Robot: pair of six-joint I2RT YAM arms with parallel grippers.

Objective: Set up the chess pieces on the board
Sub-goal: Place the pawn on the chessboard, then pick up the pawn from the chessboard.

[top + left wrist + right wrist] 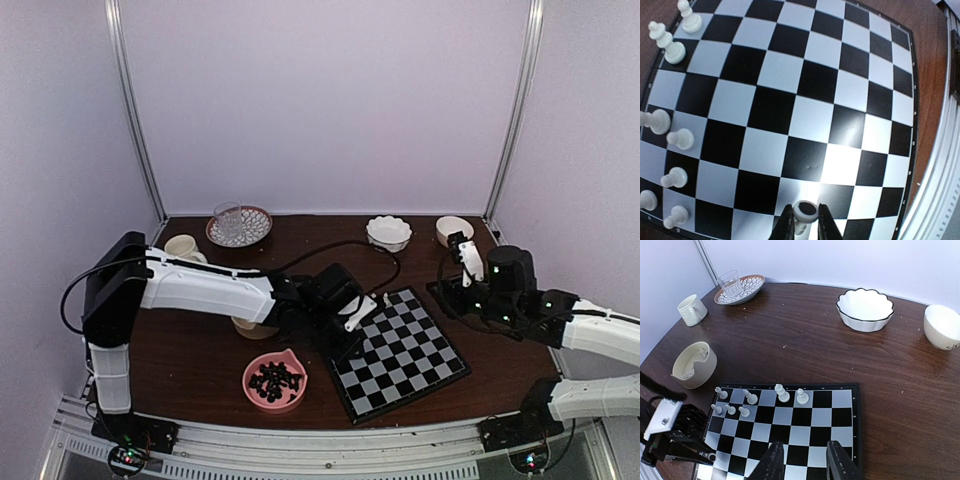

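Observation:
I will next lower my left gripper to the bare squares by the board's bowl-side edge (354,365) below it. I will let go of the small white piece there, clear of the standing ones.
The board (410,350) lies tilted on the brown table, with black and pale checks (770,110) (805,425). Several white chess pieces (782,394) stand in its two rows nearest the cream cup, and they run down the left side in the left wrist view (665,42). My left gripper (805,222) hovers over the board's left edge near the pink bowl, shut on a small white piece (805,211) held by its round base. The same gripper (695,452) shows at the lower left of the right wrist view. My right gripper (802,462) hangs open and empty above the board's opposite side.
A pink bowl of black pieces (274,380) sits left of the board. A cream cup (694,365) stands by the board's far-left corner. Along the back are a mug (183,247), a patterned plate with a glass (238,225), a scalloped bowl (388,232) and a small white bowl (453,230).

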